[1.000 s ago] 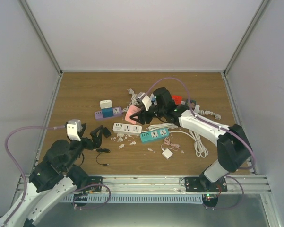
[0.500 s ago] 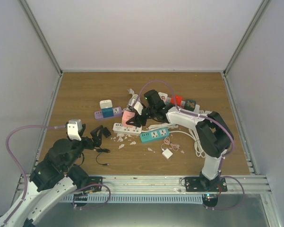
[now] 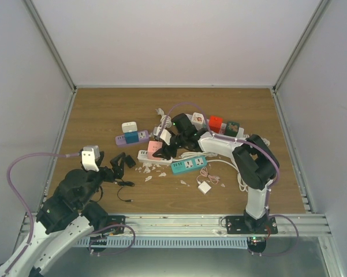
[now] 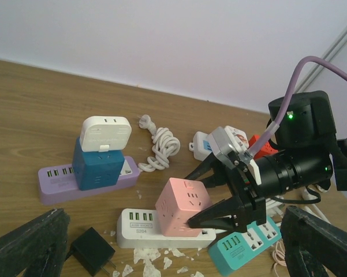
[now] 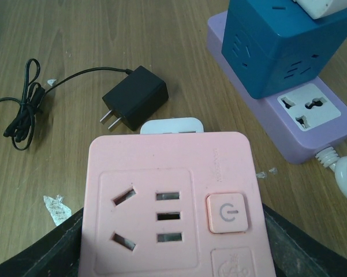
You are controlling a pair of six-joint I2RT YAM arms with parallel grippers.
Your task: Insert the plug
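Observation:
The pink cube in the robot's right gripper sits tilted, so the gripper will next turn slightly as it presses the cube toward the purple strip and onto the white power strip (image 5: pixel 172 126), then let go of it.
My right gripper (image 3: pixel 161 148) is shut on a pink cube plug (image 3: pixel 155 148). It holds the cube slightly tilted against the top of a white power strip (image 3: pixel 155 156). The left wrist view shows the cube (image 4: pixel 182 206) on the strip (image 4: pixel 140 231), clamped by the right gripper (image 4: pixel 211 193). In the right wrist view the cube (image 5: pixel 167 202) fills the space between the right gripper's fingers (image 5: pixel 173 254), and the strip's end (image 5: pixel 172 125) shows beyond it. I cannot tell whether its prongs are in. My left gripper (image 3: pixel 119 168) is open and empty, well left of the strip; the left wrist view (image 4: pixel 173 254) shows it wide open.
A purple strip (image 3: pixel 133 137) with a blue cube and a white plug lies behind-left. A teal strip (image 3: pixel 189 164) lies right of the white one. A black adapter (image 4: pixel 91 250) with a cable lies near my left gripper. White cords and more plugs are piled at the back right.
My right gripper has moved left and down with the pink cube, bringing it onto the white strip. The left arm has not moved.

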